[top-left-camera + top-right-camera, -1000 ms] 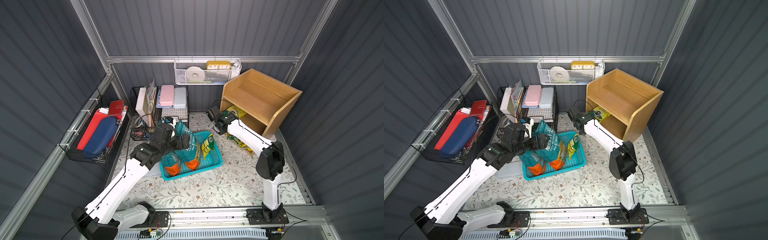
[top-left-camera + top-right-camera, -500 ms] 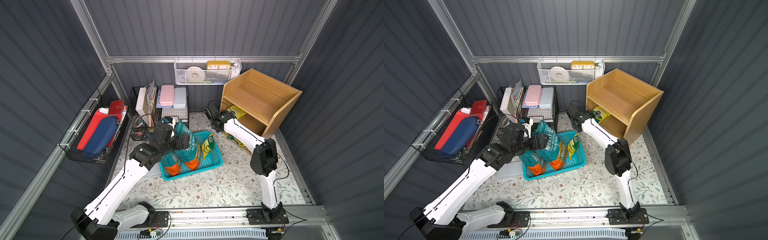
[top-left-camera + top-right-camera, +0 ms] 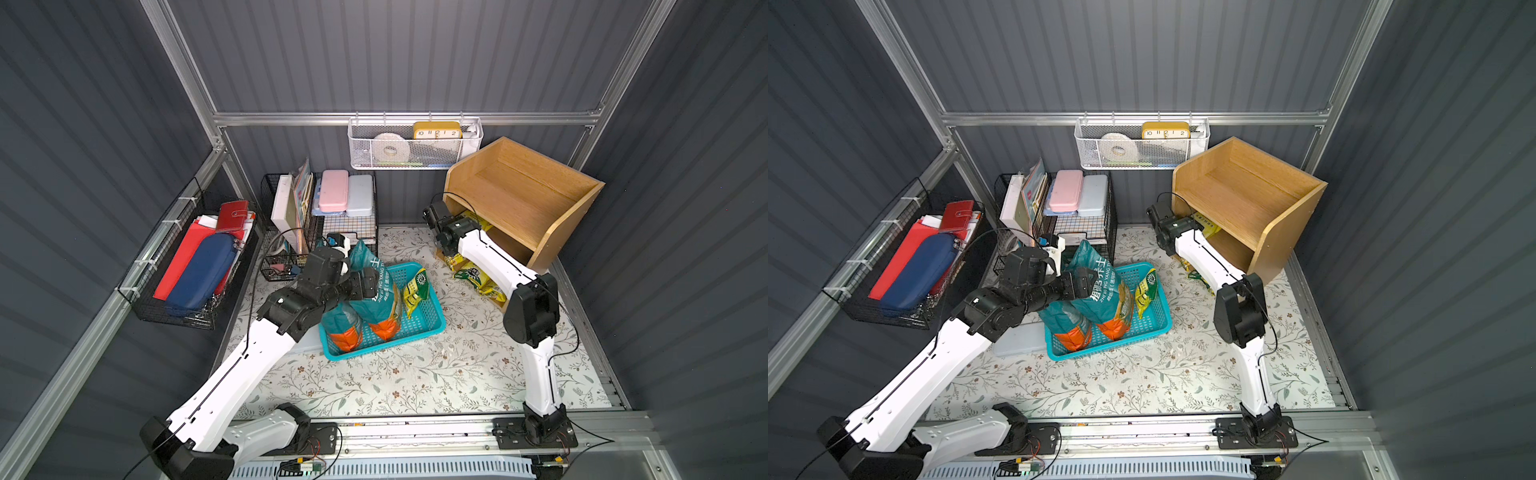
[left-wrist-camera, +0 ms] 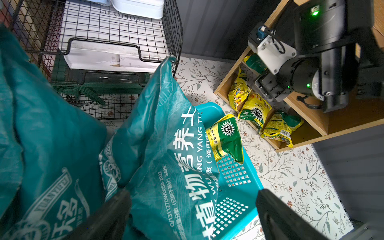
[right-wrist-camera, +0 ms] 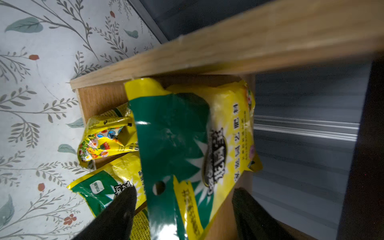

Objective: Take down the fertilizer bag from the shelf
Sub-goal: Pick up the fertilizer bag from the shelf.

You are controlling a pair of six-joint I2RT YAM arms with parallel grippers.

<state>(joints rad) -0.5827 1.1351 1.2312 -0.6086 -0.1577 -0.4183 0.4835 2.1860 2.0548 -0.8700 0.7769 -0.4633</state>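
My right gripper should next close its open fingers right where the green near end of the fertilizer bag sticks out over the shelf's edge, because that end of the bag is between them.
The wooden shelf (image 3: 523, 199) stands at the back right in both top views. A yellow-and-green fertilizer bag (image 5: 176, 135) lies on its middle tier, sticking out over the front edge. My right gripper (image 5: 182, 193) is open around that bag's near end, with a gap on each side of it. More such bags (image 3: 478, 276) lie on the bottom tier, and one (image 3: 415, 286) leans in the teal basket (image 3: 419, 328). My left gripper (image 4: 192, 193) is open over the basket, one finger against a teal soil bag (image 4: 166, 145).
Two teal soil bags (image 3: 374, 291) stand upright in the basket. A black wire rack (image 3: 349, 232) with cases is behind it, and a white mesh basket (image 3: 411, 149) hangs on the back wall. A black side basket (image 3: 187, 266) hangs at the left. Grey walls close in on three sides.
My right arm's elbow has shifted left and its wrist has drawn a little nearer the shelf's left front corner. The left arm and the bags in the basket have stayed put.
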